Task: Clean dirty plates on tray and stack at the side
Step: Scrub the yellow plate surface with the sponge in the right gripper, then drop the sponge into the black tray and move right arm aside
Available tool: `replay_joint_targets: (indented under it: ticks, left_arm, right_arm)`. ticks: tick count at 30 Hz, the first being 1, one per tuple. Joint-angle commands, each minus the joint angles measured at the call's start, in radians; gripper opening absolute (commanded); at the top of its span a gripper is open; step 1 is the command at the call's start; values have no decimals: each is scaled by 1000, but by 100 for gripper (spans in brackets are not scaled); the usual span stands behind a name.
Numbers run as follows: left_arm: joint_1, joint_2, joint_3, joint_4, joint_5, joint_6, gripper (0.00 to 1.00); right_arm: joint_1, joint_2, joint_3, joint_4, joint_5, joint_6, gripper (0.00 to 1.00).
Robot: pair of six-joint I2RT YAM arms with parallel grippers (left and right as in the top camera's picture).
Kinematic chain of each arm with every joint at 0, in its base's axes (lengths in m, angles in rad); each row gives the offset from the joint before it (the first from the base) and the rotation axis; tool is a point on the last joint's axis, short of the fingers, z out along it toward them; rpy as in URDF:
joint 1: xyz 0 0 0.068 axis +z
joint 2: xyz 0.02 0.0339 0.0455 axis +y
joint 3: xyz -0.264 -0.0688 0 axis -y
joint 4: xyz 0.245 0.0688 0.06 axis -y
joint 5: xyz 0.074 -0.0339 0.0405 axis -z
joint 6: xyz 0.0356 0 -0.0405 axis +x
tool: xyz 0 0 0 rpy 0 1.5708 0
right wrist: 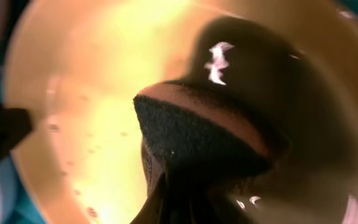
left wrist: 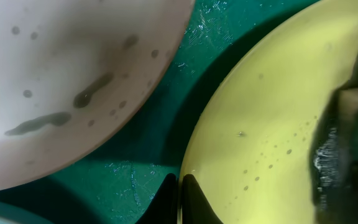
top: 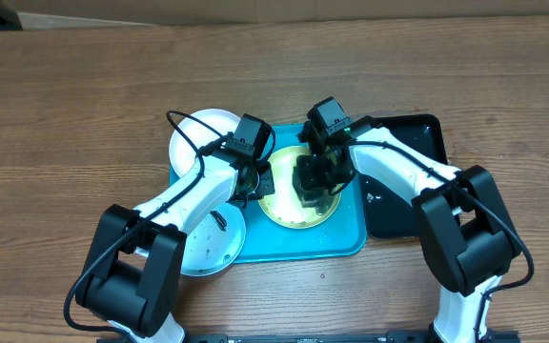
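The right gripper rises off the plate next, carries the dark sponge (right wrist: pixel 191 137) over the black tray's bottom and releases it there, since the tray's bottom is bare.
The yellow-green-rimmed plate (top: pixel 289 217) lies on the turquoise tray (top: pixel 341 243). My left gripper (top: pixel 263 181) is shut on its left rim; the left wrist view shows the fingertips (left wrist: pixel 179 199) pinching the plate's edge (left wrist: pixel 260 124). My right gripper (top: pixel 317 181) is shut on a dark sponge (right wrist: pixel 191 137) and presses it onto the plate's wet centre (right wrist: pixel 92 93). A white plate (top: pixel 198 133) overlaps the tray's upper left corner. Another plate (top: pixel 208 250) overlaps its lower left. A white plate with dark smears (left wrist: pixel 73 81) shows in the left wrist view.
A glossy black tray (top: pixel 417 143) lies to the right of the turquoise tray, under my right arm. The tray floor (left wrist: pixel 135 155) is wet-spotted between the plates. Brown wooden table (top: pixel 65 114) surrounds everything.
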State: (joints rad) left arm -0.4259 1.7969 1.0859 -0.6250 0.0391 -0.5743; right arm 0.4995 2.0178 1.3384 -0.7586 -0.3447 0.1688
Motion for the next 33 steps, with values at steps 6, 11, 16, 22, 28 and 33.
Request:
replay_joint_targets:
  ticks: [6,11,16,22,28,33]
  left_arm:
    - [-7,14,-4,5,5,-5,4]
    - [-7,14,-4,2,3,-5,4]
    - [-7,14,-4,2,3,-5,4]
    - [-7,14,-4,3,3,-5,4]
    - [-7,14,-4,5,3,-6,4]
    - [-7,14,-4,5,3,-6,5]
  right_arm:
    - [-10,-10,29,54,-294,-39,4]
    - [-84,-129,89,-35,-293,-90,4]
    - [-201,-260,106,-161,-174,-95,4]
    - [-369,-313,105,-335,105,-95,4]
    - [-438,-309,32,-365,324,-94,4]
    - [-436,-309,-64,-276,348,-90,4]
